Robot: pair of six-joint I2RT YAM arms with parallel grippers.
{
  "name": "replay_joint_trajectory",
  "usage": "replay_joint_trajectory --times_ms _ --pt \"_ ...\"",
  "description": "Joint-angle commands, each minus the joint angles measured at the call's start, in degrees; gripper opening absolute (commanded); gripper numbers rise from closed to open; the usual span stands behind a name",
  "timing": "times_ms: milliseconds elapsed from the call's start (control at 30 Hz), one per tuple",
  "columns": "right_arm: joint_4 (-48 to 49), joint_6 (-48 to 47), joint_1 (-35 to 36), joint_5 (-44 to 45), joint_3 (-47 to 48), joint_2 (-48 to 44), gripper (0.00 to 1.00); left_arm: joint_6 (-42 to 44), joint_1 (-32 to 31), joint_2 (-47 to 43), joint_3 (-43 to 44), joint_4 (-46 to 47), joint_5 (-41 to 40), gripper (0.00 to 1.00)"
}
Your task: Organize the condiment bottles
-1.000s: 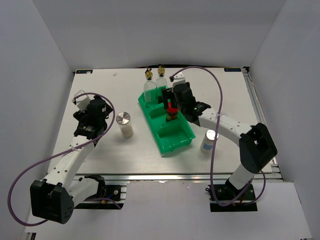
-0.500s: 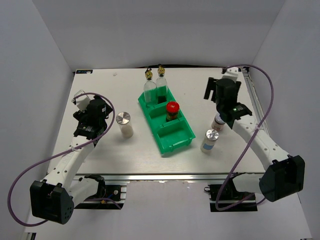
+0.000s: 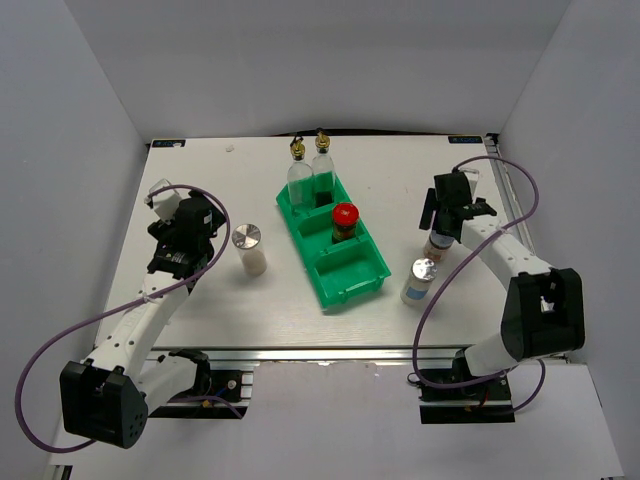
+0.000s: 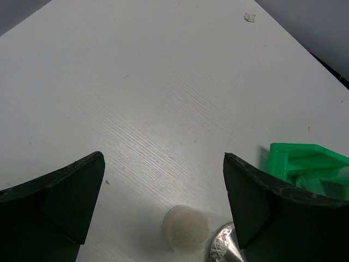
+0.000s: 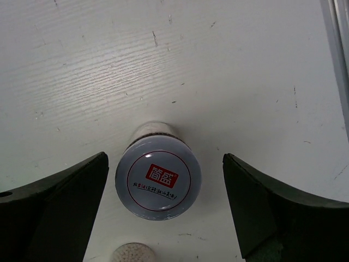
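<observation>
My right gripper is about to go down around the jar's pale lid and close on the sides of the lid.
Two clear gold-capped bottles [image 3: 299, 172] [image 3: 323, 166] stand at the far end of the green tray [image 3: 352, 280]. A red-lidded dark jar [image 3: 344, 222] stands in its middle compartment. One silver-lidded shaker [image 3: 249, 248] [image 4: 186, 229] stands left of the tray, another [image 3: 420, 282] to its right. My right gripper [image 3: 445, 208] [image 5: 163, 157] hangs open over the pale-lidded jar [image 3: 437, 245] [image 5: 158, 177], a finger on either side and neither touching it. My left gripper [image 3: 185, 235] [image 4: 163, 158] is open and empty, just left of the left shaker.
The tray's near compartment [image 3: 355, 268] holds nothing. A metal rail [image 3: 508, 195] runs along the table's right edge, close to the right arm. In the left wrist view a corner of the green tray [image 4: 305, 164] shows at the right.
The right arm has drawn back from the red-lidded jar in the tray and swung right, and it is now over the pale-lidded jar. The left arm has not moved.
</observation>
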Motion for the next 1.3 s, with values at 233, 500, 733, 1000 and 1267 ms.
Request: replay_joint_trajectory --times_ms 233,500,733,1000,1267 --pt "-0.77 4.96 -0.87 -4.10 -1.85 1.86 0.85 0.31 0.38 -0.40 -0.01 1.39 0.63 0.98" --pt "0.20 5.23 -0.87 -5.34 -3.70 0.98 0.70 0.22 0.29 -0.66 -0.19 1.65 1.24 0.98" --pt "0.03 4.26 -0.87 -4.99 -2.12 -1.30 0.34 0.22 0.38 -1.63 -0.45 1.74 1.07 0.98" --pt "-0.24 1.27 -0.87 -4.90 0.61 -4.64 0.18 0.40 0.29 -1.81 -0.36 1.56 1.33 0.98" --pt "3.62 -2.93 -0.69 -9.63 -0.10 -6.13 0.00 0.40 0.29 -1.81 -0.45 1.65 0.89 0.98"
